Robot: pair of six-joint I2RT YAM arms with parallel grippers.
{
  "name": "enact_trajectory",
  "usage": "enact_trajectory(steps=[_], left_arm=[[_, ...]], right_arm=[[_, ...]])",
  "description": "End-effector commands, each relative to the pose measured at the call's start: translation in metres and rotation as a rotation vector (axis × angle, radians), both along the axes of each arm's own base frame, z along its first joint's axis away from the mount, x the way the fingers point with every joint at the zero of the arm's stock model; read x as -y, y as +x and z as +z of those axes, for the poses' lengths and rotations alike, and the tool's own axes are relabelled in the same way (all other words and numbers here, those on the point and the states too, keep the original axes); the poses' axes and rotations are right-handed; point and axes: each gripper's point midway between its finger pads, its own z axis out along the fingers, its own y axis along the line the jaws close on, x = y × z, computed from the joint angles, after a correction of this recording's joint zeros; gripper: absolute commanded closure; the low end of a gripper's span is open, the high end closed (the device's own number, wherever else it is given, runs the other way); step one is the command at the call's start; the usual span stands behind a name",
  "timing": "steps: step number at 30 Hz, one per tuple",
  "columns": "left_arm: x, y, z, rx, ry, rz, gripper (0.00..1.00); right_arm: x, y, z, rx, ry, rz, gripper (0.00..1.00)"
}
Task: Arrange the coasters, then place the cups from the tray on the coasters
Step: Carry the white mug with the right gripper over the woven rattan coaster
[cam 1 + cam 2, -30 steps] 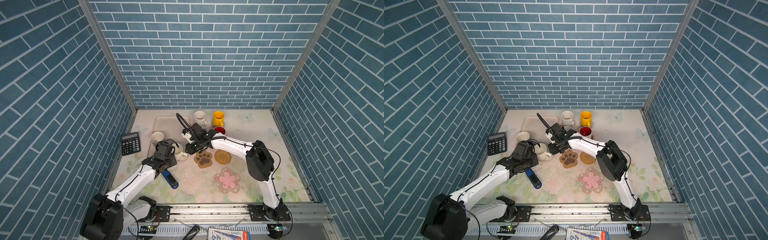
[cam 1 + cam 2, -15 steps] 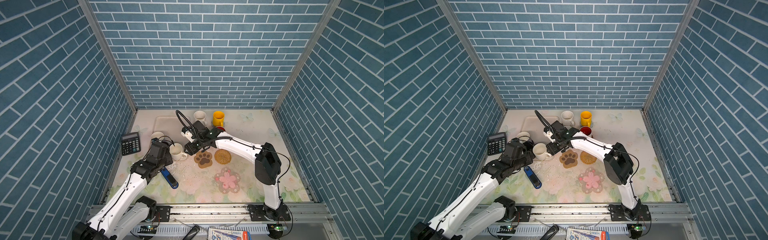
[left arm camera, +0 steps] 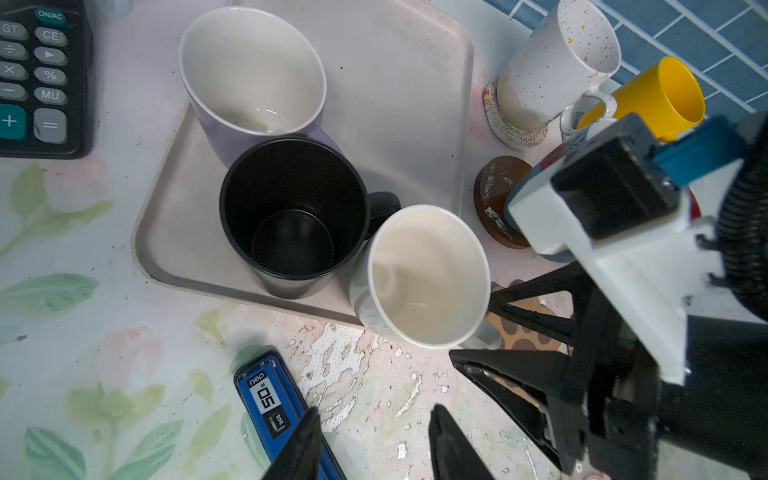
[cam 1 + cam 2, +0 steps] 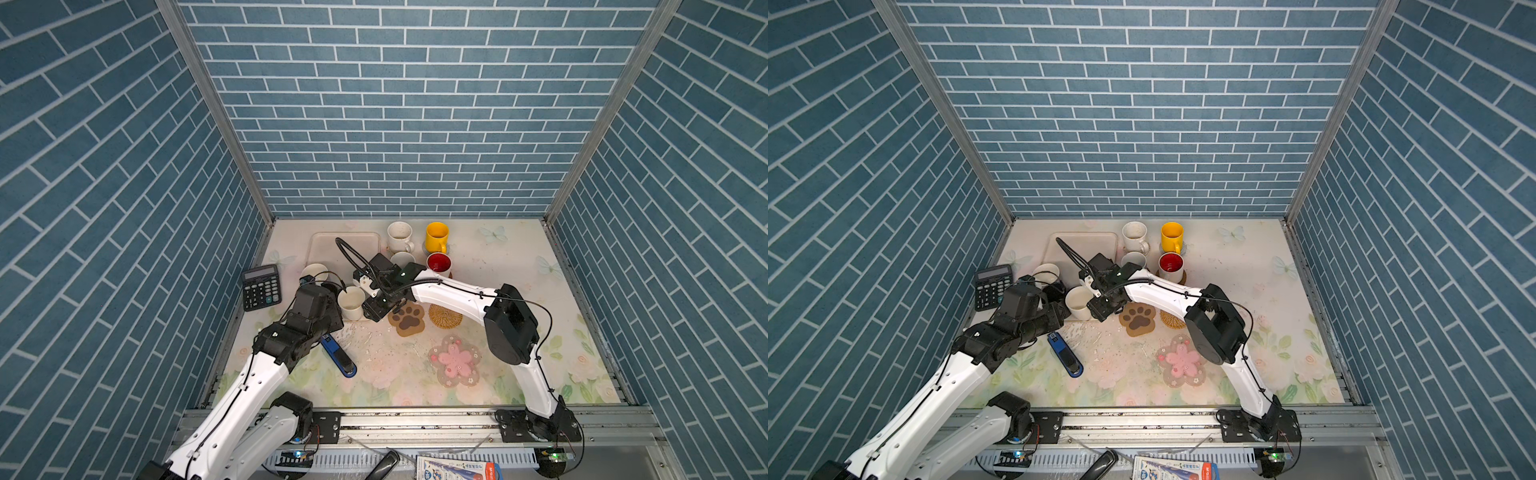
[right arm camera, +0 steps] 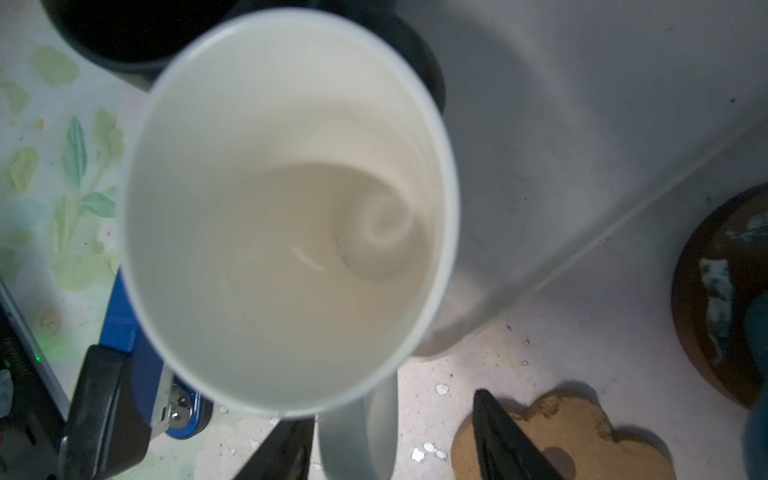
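Observation:
The cup's handle (image 5: 358,438) is already between the right gripper's open fingers, so the right gripper will next slide farther in toward the cream cup and close on that handle.
The cream cup (image 4: 351,303) (image 3: 428,274) stands at the near corner of the beige tray (image 4: 345,245) (image 3: 399,91). Its handle (image 5: 357,432) lies loosely between the fingers of my open right gripper (image 5: 390,428) (image 4: 376,309). My left gripper (image 3: 376,411) is open and empty over bare table, just near-left of that cup. The black cup (image 3: 295,216) and lavender cup (image 3: 253,75) stand on the tray. Behind it the speckled cup (image 4: 400,236), yellow cup (image 4: 437,237), red-inside cup (image 4: 439,264) and light blue cup (image 4: 402,258) stand on coasters. Paw (image 4: 408,319), rattan (image 4: 445,316) and pink flower (image 4: 455,360) coasters lie bare.
A black calculator (image 4: 261,286) lies left of the tray, by the left wall. A blue stapler (image 4: 338,355) (image 3: 266,399) lies under my left wrist. A brown disc coaster (image 3: 494,208) shows beside the tray's right edge. Blue brick walls close in three sides.
My left gripper has opened and drawn back from the cream cup toward the near left. The right gripper has opened wider around the cup's handle. The cup stays put.

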Motion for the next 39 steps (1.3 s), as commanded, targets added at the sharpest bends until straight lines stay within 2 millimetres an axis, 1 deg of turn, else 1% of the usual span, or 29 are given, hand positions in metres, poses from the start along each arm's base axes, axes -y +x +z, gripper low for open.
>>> enact_trajectory(steps=[1,2,6,13,16,18,21,24,26,33,35,36,37,38,39], left_arm=[[-0.003,-0.006,0.000,-0.003,0.007,-0.002,0.55],[-0.003,-0.006,-0.002,-0.003,0.003,-0.003,0.55],[-0.005,-0.009,-0.004,-0.009,0.009,-0.001,0.55],[-0.006,-0.009,0.000,0.001,0.014,-0.001,0.56],[-0.006,-0.009,0.000,-0.002,0.016,-0.002,0.56],[-0.006,-0.010,0.000,0.000,0.016,-0.002,0.56],[-0.007,-0.011,-0.001,-0.003,0.015,-0.001,0.56],[-0.007,-0.012,0.000,-0.003,0.014,0.001,0.56],[-0.007,-0.012,0.000,-0.002,0.008,-0.001,0.56],[-0.006,-0.014,0.003,0.000,-0.003,-0.002,0.56],[-0.006,-0.014,0.003,-0.001,0.001,-0.006,0.56],[-0.006,-0.014,0.003,-0.001,0.003,-0.005,0.56],[-0.006,-0.014,0.002,-0.001,0.005,-0.007,0.56],[-0.006,-0.014,0.003,0.000,0.004,-0.007,0.55],[-0.005,-0.013,0.002,-0.003,0.003,-0.010,0.52]], right_arm=[[-0.006,0.010,0.001,0.056,-0.014,0.018,0.41],[-0.008,0.011,-0.004,0.054,-0.017,0.018,0.42],[-0.012,0.017,-0.009,0.061,-0.028,0.005,0.49],[-0.020,0.018,-0.008,0.064,-0.015,0.005,0.59],[-0.020,0.017,-0.007,0.065,-0.015,0.008,0.67],[-0.021,0.017,-0.007,0.063,-0.016,0.009,0.73],[-0.021,0.016,-0.004,0.066,-0.011,0.011,0.81],[-0.022,0.014,-0.001,0.069,-0.005,0.018,0.91],[-0.022,0.013,0.001,0.070,-0.004,0.021,0.94],[-0.021,0.011,0.016,0.093,0.020,0.021,0.99],[-0.018,0.015,0.023,0.120,0.017,0.007,1.00],[-0.016,0.015,0.021,0.121,0.009,0.003,1.00],[-0.014,0.015,0.038,0.140,0.034,-0.002,1.00],[-0.012,0.015,0.042,0.148,0.039,-0.006,1.00],[-0.010,0.014,0.047,0.156,0.046,-0.009,1.00]])
